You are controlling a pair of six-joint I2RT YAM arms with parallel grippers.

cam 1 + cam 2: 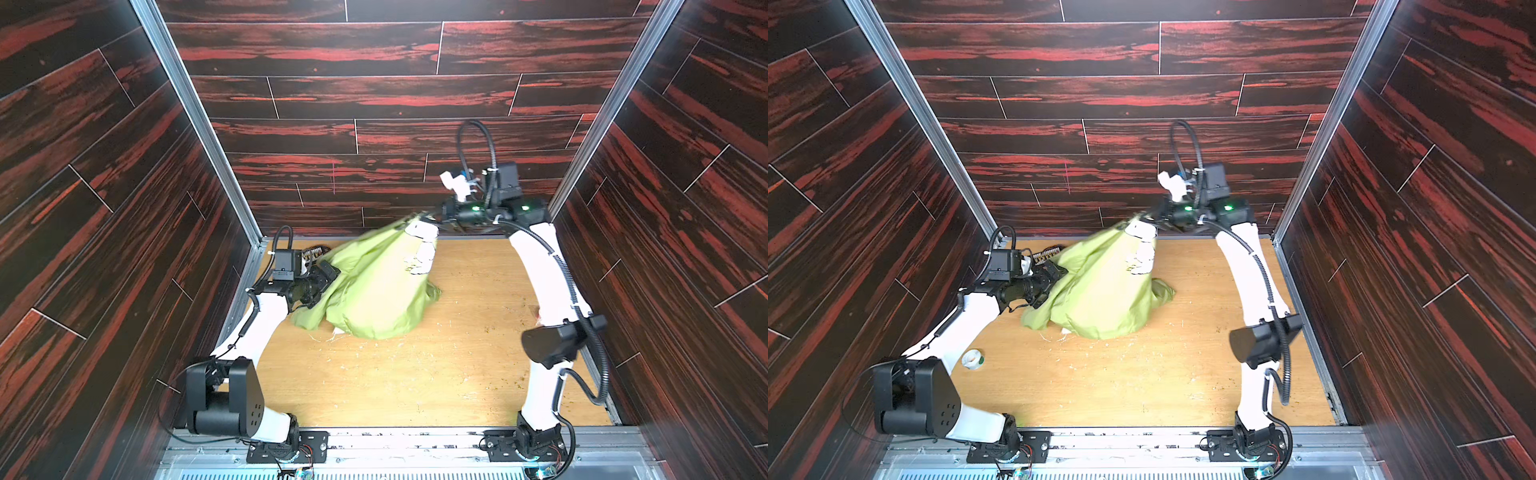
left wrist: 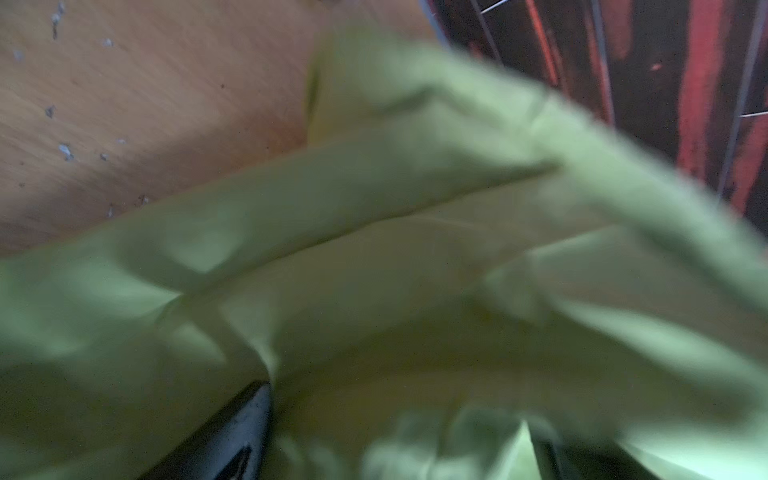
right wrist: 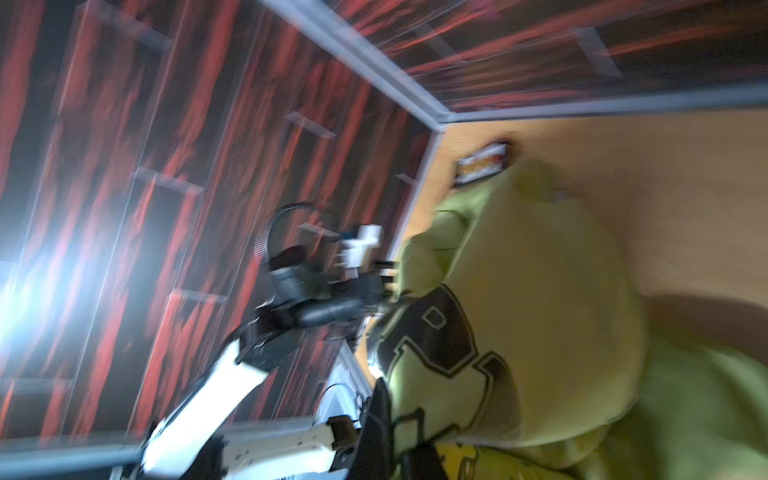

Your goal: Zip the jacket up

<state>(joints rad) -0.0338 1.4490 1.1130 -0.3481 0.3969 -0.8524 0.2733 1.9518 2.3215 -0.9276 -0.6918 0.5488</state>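
I need to lower my left gripper toward the tabletop, onto the sleeve end [image 1: 307,318] at the jacket's low folds, as that cloth hangs below its open fingers.
The olive-green jacket [image 1: 374,295] [image 1: 1100,295] hangs as a tent over the wooden table, its lower folds resting on the board. My right gripper [image 1: 420,216] [image 1: 1136,217] is shut on the jacket's top edge, high near the back wall, where a white print shows. In the right wrist view the jacket [image 3: 540,311] shows a black-and-white print beside the right gripper [image 3: 395,451]. My left gripper [image 1: 332,270] [image 1: 1061,270] stands open at the jacket's left side. In the blurred left wrist view, green cloth [image 2: 415,270] lies between and over the left gripper's [image 2: 390,451] wide-apart jaws. The zipper is not visible.
A dark printed packet [image 1: 316,252] [image 1: 1047,254] [image 3: 482,164] lies at the back left corner behind the left gripper. A white tape roll [image 1: 973,358] sits near the left arm's base. The table [image 1: 415,382] is scratched wood, walled by dark red panels on three sides.
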